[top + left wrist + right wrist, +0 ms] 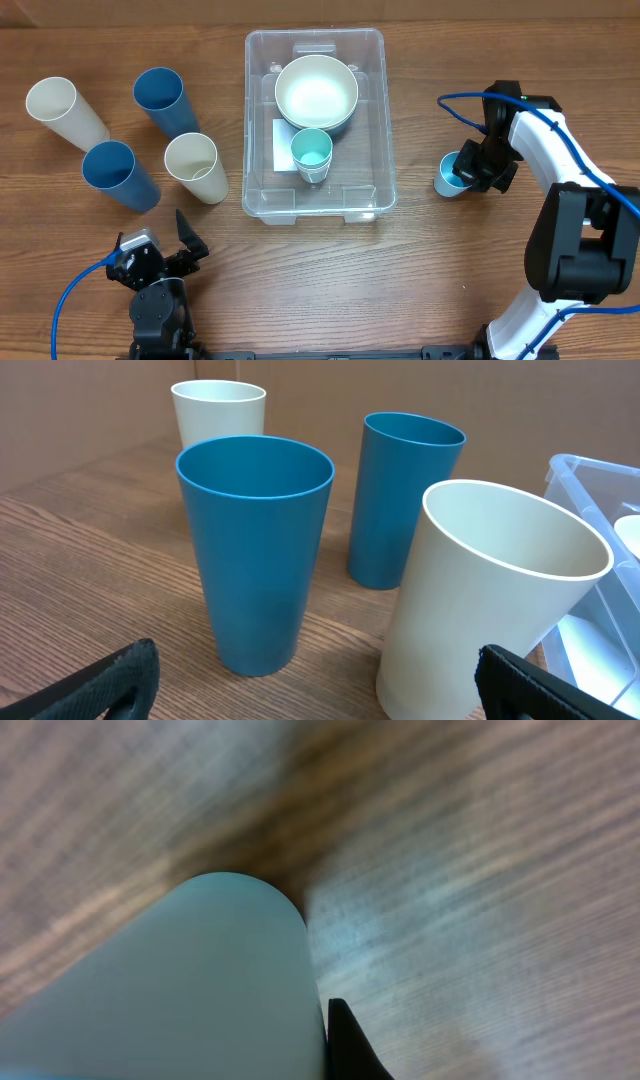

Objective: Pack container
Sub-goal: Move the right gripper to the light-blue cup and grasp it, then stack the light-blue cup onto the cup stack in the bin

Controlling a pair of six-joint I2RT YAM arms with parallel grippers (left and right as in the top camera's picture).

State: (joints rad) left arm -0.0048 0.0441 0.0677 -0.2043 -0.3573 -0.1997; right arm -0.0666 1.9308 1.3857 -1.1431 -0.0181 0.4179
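Observation:
My right gripper lifts, swings over the small teal cup and lowers to release next, since that cup stands to its left in the overhead view.
The clear container stands at mid-table, holding a cream bowl and a small teal cup over its white label. Its corner shows at the edge of the left wrist view. To its right a small light-blue cup is held just off the wood, my right gripper shut on its rim. In the right wrist view the cup's wall presses against one black finger. My left gripper rests open near the front left, nothing between its fingers.
Left of the container stand two tall cream cups and two tall blue cups. The near blue cup and near cream cup are just ahead of the left gripper.

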